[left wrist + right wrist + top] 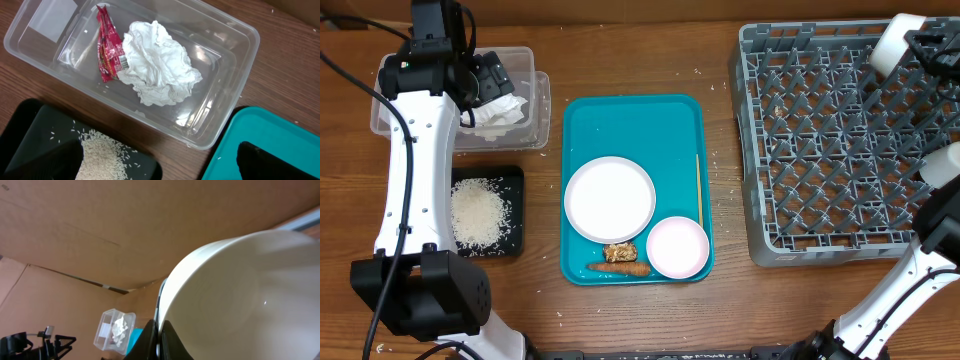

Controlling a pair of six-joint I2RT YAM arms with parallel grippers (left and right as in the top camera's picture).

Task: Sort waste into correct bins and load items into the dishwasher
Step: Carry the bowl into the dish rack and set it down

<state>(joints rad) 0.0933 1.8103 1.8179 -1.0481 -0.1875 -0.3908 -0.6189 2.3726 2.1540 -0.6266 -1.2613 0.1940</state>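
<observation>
My right gripper holds the white bowl (888, 45) and should lower it next onto the empty pegs at the far corner of the grey dish rack, past the other white dish.
My left gripper (490, 80) (155, 165) hangs open and empty over the clear tub (542, 110) (225, 60). In the tub lie a crumpled white napkin (157, 62) and a red wrapper (107, 45). The black tray (515, 215) (35, 125) holds loose rice (478, 212) (102, 155). On the teal tray (630, 125) sit a white plate (610, 198), a smaller white dish (677, 246), a carrot (618, 267) and a brown lump (619, 252). My right gripper (161, 340) is shut on the rim of a white bowl (240, 295) (888, 45), above the far right corner of the grey dish rack (820, 150).
A thin wooden stick (698, 190) lies along the teal tray's right side. Stray rice grains dot the wood between trays. A cardboard wall stands behind the table. The left arm's white link (405, 180) runs down the table's left side.
</observation>
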